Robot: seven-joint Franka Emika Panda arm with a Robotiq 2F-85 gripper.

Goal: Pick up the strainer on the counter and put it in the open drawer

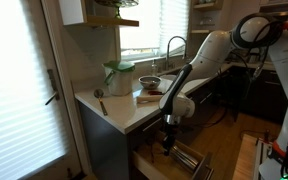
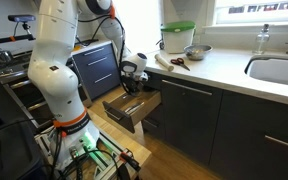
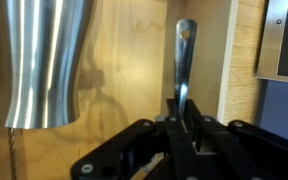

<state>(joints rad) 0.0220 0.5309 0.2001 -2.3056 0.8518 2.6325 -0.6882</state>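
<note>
The gripper lowers the strainer's handle next, with a slight turn, onto the bare drawer bottom beside the shiny vessel, then opens.
In the wrist view my gripper is shut on the thin metal handle of the strainer. The handle has a hole near its far end and lies over the wooden floor of the open drawer. The strainer's basket is hidden. In both exterior views the gripper reaches down into the open drawer below the counter edge. The strainer itself is too small to make out there.
A large shiny metal vessel lies in the drawer beside the handle. On the counter stand a green-lidded container, a bowl and loose utensils. A sink is further along the counter.
</note>
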